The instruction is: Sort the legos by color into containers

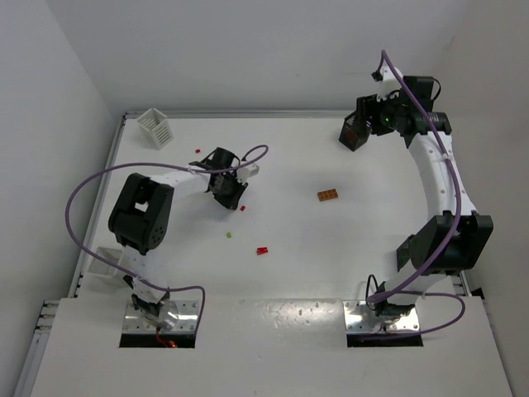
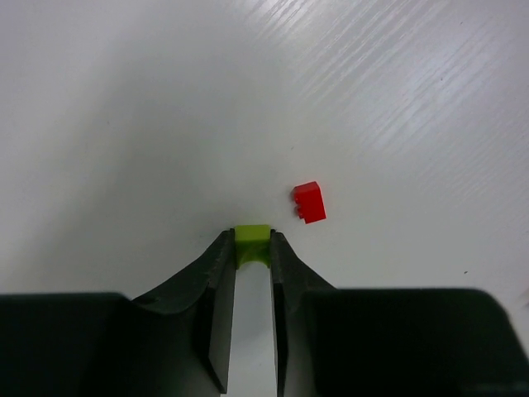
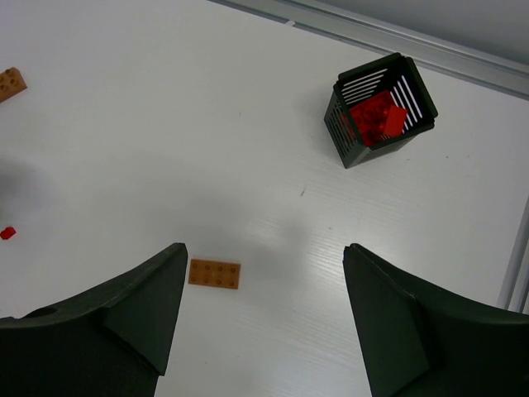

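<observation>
I should lift the yellow-green lego with my left gripper and carry it outward, left in the top view, over the far white basket (image 1: 154,127), as the black basket holds red legos.
My left gripper (image 2: 252,241) is shut on a small yellow-green lego (image 2: 252,235), pinched between the fingertips just above the white table. A red lego (image 2: 308,202) lies close to its right. From above, the left gripper (image 1: 234,198) is at centre-left, with that red lego (image 1: 244,208) beside it. My right gripper (image 3: 264,248) hangs open and empty high over an orange-brown plate (image 3: 214,274). A black basket (image 3: 343,136) holding red legos (image 3: 376,116) stands at the back right. The right gripper (image 1: 369,112) hovers near that black basket (image 1: 354,132).
A white basket (image 1: 155,126) stands at the back left corner and another (image 1: 107,263) at the left edge by the left arm. Loose legos lie about: orange-brown (image 1: 329,195), red (image 1: 262,250), yellow-green (image 1: 229,235), red (image 1: 198,150). A further orange-brown plate (image 3: 10,83) lies far left.
</observation>
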You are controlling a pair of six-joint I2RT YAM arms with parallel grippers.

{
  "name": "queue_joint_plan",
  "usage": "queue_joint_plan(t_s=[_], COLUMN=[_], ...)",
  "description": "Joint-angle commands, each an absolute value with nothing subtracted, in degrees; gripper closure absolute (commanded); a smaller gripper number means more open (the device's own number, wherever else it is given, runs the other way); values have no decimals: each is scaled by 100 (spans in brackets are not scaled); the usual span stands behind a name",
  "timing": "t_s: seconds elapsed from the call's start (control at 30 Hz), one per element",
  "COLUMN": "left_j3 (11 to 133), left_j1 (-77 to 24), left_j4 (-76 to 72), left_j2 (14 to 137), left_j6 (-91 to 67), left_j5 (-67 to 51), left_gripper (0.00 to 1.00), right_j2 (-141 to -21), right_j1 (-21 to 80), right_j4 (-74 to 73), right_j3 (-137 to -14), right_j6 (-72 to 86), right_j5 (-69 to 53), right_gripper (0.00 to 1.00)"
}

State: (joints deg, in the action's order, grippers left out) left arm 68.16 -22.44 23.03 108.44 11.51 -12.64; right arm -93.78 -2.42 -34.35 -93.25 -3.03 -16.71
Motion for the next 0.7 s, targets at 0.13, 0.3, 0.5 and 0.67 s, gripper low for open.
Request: queue_joint_plan(t_s=[0.13, 0.3, 0.5, 0.67], left_j3=[7282, 8734, 11062, 12417], left_j1=[-1470, -625, 192, 623], left_j4=[2741, 2909, 3146, 3269], left_j2=[10494, 10564, 11468, 12382], left_j6=[1248, 1038, 633, 308], left_j5=[-1529, -1819, -1670, -1293], left_gripper=[79, 79, 79, 79], right_j2=[-9439, -9439, -9439, -9439], right_j1=[-220, -220, -158, -105], right_j4=[-3234, -3234, -3234, -3234], right_j3=[-9571, -9686, -9747, -9747], right_j6=[-325, -272, -272, -272], right_j5=[-1801, -1977, -1925, -1925], right_gripper=[23, 23, 23, 23])
